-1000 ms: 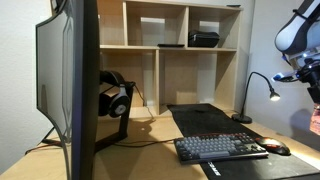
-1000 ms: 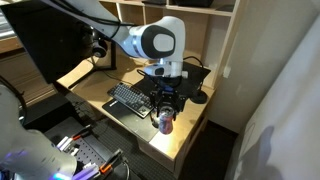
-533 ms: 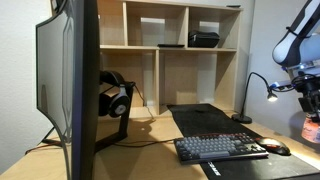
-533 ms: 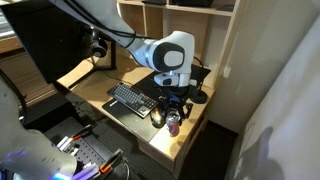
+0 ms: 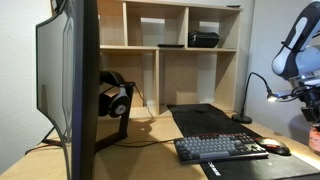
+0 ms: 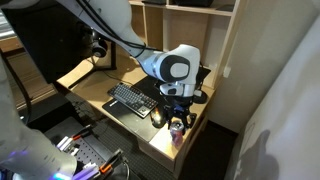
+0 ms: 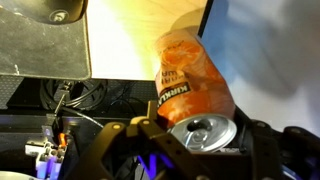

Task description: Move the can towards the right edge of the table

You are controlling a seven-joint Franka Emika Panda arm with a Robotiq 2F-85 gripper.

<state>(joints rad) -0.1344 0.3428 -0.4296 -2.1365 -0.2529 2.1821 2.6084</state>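
The can hangs close by the table's edge, so I will next move my gripper down and slightly toward the mouse to let go of the can on the bare wood [image 5: 307, 154] [image 7: 158, 38].
The can [image 7: 188, 80] is pink-orange with pale lettering and a silvery top. In the wrist view it fills the middle, lying between my gripper's [image 7: 200, 138] two fingers, which are shut on it. In an exterior view the gripper [image 6: 178, 120] holds the can [image 6: 178, 130] upright over the near right part of the light-wood table [image 6: 165, 148], close to its edge. In an exterior view the arm and the can [image 5: 316, 138] are cut off by the frame's right side.
A keyboard [image 6: 130, 100] and a mouse [image 5: 275, 148] lie on the black mat [image 5: 205, 118]. A desk lamp [image 5: 255, 92], headphones on a stand [image 5: 115, 98], a large monitor [image 5: 75, 80] and the shelf unit [image 5: 180, 50] stand around.
The arm has carried the can further towards the table's edge and lower; in one exterior view it is still at the frame's right edge.
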